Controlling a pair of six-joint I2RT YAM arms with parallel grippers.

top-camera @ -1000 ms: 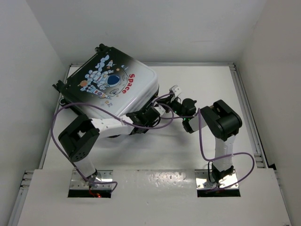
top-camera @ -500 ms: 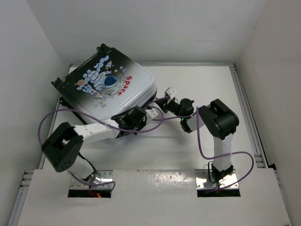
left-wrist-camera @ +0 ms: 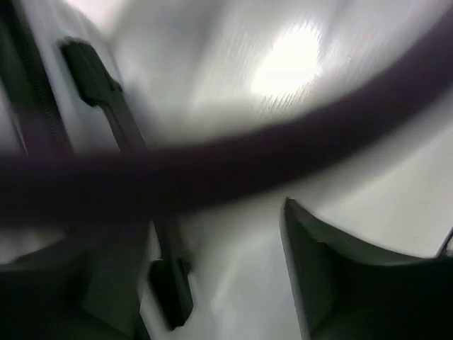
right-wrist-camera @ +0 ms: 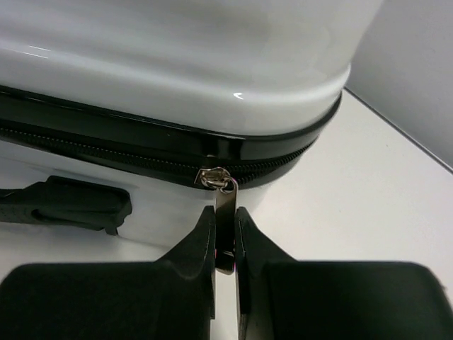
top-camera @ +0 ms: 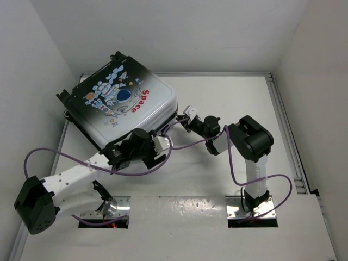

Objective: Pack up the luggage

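Observation:
The robot's right gripper should next pull the zipper pull (right-wrist-camera: 225, 212) outward around the luggage's rounded corner (right-wrist-camera: 317, 140), which lies outward of it, and then let go of it, because the black zipper bends at that corner.
The luggage (top-camera: 117, 100) lies closed at the back left of the table, astronaut and red "Space" print facing up. At its right front corner my right gripper (top-camera: 187, 113) is shut on the metal zipper pull (right-wrist-camera: 225, 212). In the right wrist view the gripper (right-wrist-camera: 225, 241) pinches that pull just below the black zipper band of the luggage (right-wrist-camera: 177, 64). My left gripper (top-camera: 162, 145) hovers by the luggage's near edge. In the blurred left wrist view its jaws (left-wrist-camera: 219, 276) stand apart with nothing between them, beside the white side of the luggage (left-wrist-camera: 212, 42) and its black handle (left-wrist-camera: 92, 71).
White walls close in the table on the left, back and right. A metal rail (top-camera: 283, 119) runs along the right edge. A purple cable (top-camera: 60, 155) loops from the left arm, and it crosses the left wrist view as a dark band (left-wrist-camera: 212, 163).
The left arm swung its elbow out to the near left and its gripper drew back from the luggage's front edge and opened. The luggage and the right gripper shifted slightly left.

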